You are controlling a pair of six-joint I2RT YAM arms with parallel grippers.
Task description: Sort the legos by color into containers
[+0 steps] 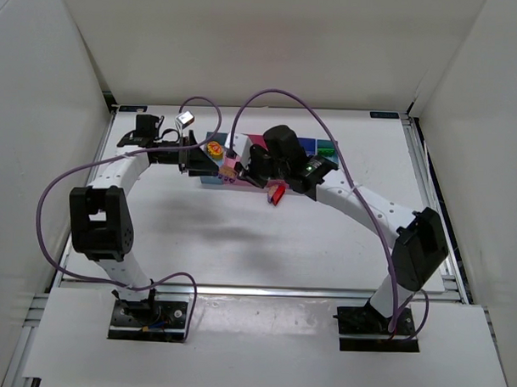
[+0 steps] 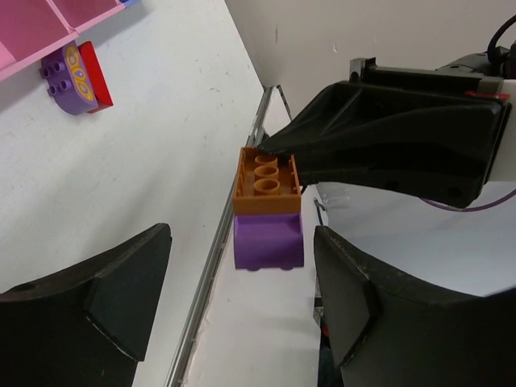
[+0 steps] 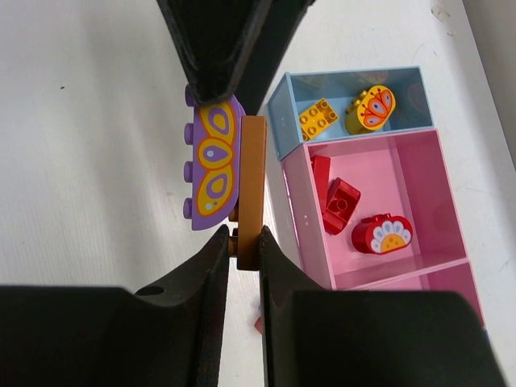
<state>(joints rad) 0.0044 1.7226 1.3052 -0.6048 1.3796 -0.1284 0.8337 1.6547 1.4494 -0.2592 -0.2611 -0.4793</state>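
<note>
My right gripper holds the orange lego and should next carry it over, lower it and let it go, because the pink section past the red legos is below it, to its right in the top view.
My right gripper is shut on a flat orange lego joined to a purple lego with a yellow print, and holds the pair above the table beside the containers. In the left wrist view the pair shows as orange over purple, just ahead of my left gripper, which is open. In the top view both grippers meet, left and right. The light blue bin holds two yellow legos. The pink bin holds three red legos.
Another purple printed lego and a red lego lie on the table beside the pink bin. The red one also shows in the top view. A small white-grey object sits at the back left. White walls enclose the table.
</note>
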